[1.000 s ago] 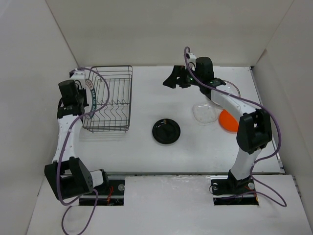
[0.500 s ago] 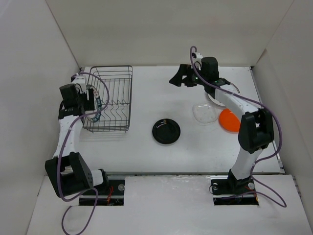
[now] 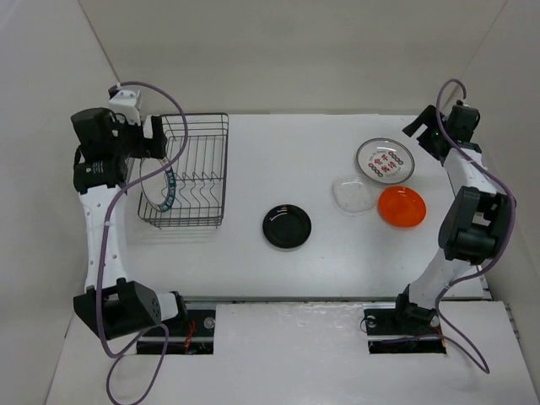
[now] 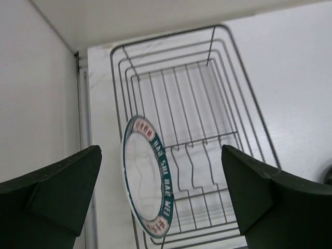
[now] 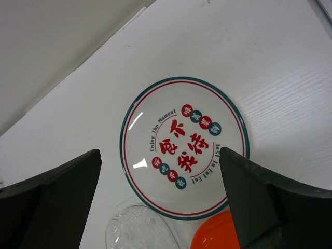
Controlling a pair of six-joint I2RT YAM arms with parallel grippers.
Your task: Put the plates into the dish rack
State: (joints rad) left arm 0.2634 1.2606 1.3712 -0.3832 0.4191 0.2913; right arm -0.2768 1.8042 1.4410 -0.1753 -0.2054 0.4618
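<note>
Bare table borders the red-marked plate's rim beyond the orange plate. Next I will lower my right gripper so its fingers go on both sides of the red-marked white plate's rim, on the side nearest this arm.
The dish rack stands at the back left. A white plate with a dark patterned rim stands on edge in the rack's left end. My left gripper hovers open above it, holding nothing. In the left wrist view that plate leans among the rack's wires, free of my fingers. The black plate lies mid-table. The clear plate, orange plate and white plate with red markings lie at the right. My right gripper hangs open above the red-marked plate.
White walls close in the table on the left, back and right. The rack sits close to the left wall. The clear plate and orange plate touch or overlap the red-marked plate's near edge.
My left gripper opened, let go of the patterned-rim plate and drew up and back; the plate stays standing in the rack. My right arm swung from back centre to the far right.
</note>
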